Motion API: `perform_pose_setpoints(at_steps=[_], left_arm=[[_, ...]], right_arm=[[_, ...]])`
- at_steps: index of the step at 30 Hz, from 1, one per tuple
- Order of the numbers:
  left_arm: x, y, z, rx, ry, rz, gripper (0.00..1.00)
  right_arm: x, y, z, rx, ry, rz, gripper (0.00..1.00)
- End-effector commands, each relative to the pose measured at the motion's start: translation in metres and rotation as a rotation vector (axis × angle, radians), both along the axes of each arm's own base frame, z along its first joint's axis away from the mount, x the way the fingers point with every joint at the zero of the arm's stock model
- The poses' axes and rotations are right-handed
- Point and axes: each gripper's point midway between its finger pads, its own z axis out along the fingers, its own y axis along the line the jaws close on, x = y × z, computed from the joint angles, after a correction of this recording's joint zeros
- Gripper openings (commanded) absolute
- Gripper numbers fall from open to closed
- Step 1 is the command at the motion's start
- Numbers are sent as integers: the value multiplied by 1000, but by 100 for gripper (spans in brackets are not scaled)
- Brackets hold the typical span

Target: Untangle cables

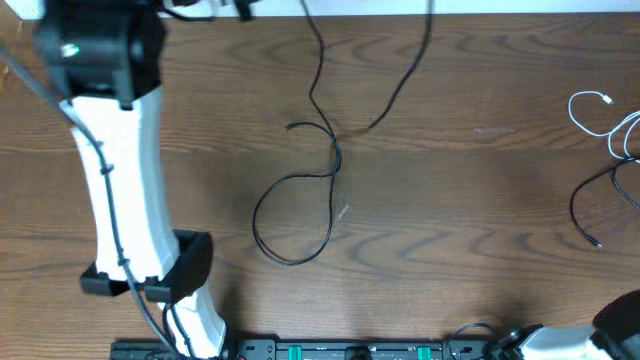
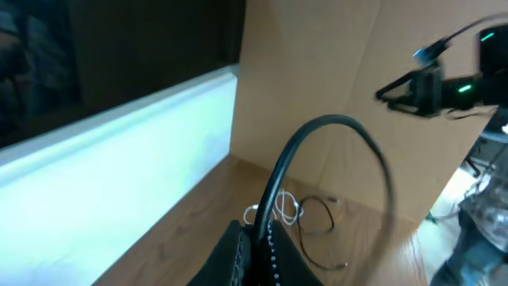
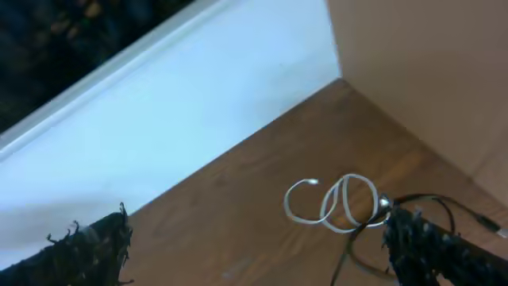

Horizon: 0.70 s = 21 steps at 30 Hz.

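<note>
I will move my left gripper to the right in the overhead view and lower, over the far bare wood and clear of the white cable (image 1: 600, 112), and let go of the black cable.
A black cable (image 1: 290, 215) lies in a loose loop at mid table, and its two strands run off the far edge. My left gripper (image 2: 258, 232) is shut on a black cable (image 2: 333, 123) that arcs up and over from between the fingers. A white cable (image 1: 600, 112) lies coiled at the right edge, beside another black cable (image 1: 585, 205). In the right wrist view my right gripper (image 3: 262, 254) stands wide open above the wood. The white cable (image 3: 333, 202) and a black cable (image 3: 421, 202) lie just past its right finger. Nothing is between the fingers.
The white left arm (image 1: 125, 190) stretches over the table's left side. Part of the right arm (image 1: 615, 325) shows at the front right corner. A black rail (image 1: 330, 350) runs along the front edge. A tan wall (image 3: 429, 71) stands beyond the table.
</note>
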Motion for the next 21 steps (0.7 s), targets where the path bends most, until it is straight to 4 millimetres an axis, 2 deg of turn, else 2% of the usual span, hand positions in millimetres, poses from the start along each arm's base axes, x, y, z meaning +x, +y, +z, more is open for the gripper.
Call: perform_pose_setpoints(at_steps=[1,6,12,14,21], left_arm=[[13,-31,-17,37,-21,-4,7],[23,-68,-51,81,33,-52,7],[29,-89,-77,168,39,5,7],[25,-99,-85,213,19,17,7],[14,-131,-106,254,41,-38,7]], right_arm=[[3,38,0,-24,10,153,99],[6,81,-8,-15,43,295,99],[7,145,-17,-27,61,573,99],[7,161,-19,-43,70,631,99],[1,195,-12,-69,50,729,99]])
